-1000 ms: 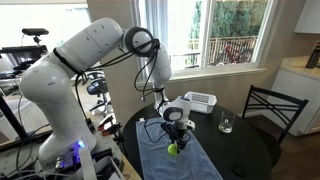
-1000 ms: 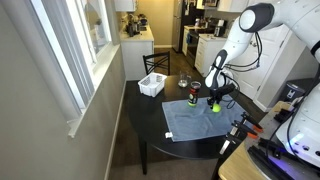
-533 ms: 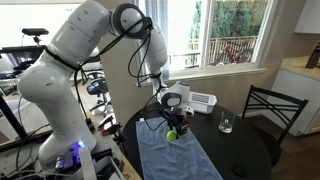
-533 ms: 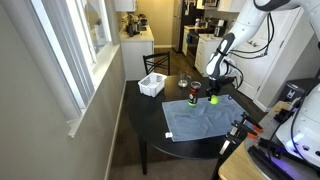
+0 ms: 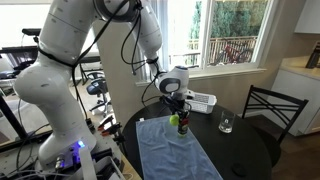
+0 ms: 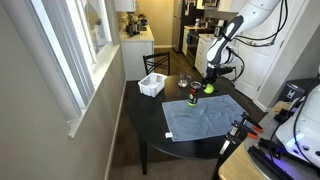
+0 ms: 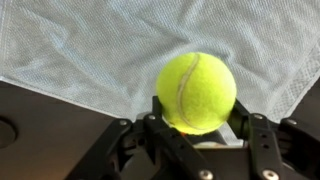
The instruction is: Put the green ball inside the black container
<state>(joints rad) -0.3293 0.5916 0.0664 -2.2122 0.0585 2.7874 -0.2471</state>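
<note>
The black container's opening lies outward of my gripper, and the ball is still beside it. I need to lift my gripper and tilt it outward over that opening to let go.
The green ball [image 7: 197, 92], a yellow-green tennis ball, is clamped between my gripper's [image 7: 198, 115] two black fingers [image 7: 243, 112]. In both exterior views the gripper [image 5: 176, 108] [image 6: 210, 80] holds the ball [image 5: 174, 121] [image 6: 209, 88] in the air above the far part of a grey-blue towel [image 6: 205, 116]. The black container [image 6: 193, 97], a narrow dark cylinder with a reddish band, stands upright on the towel just inside the towel's edge, a little lower than the ball and to its side. In the wrist view the container is partly in view, below the ball between the fingers.
A white slatted basket [image 5: 201, 100] [image 6: 152, 85] and a clear glass [image 5: 226, 124] [image 6: 183, 82] stand on the round dark table [image 6: 150, 125]. A black chair [image 5: 272, 108] stands at its edge. The towel [image 7: 90, 50] lies under the gripper.
The gripper has risen from the towel with the ball in it and moved toward the far side of the table, nearer the container.
</note>
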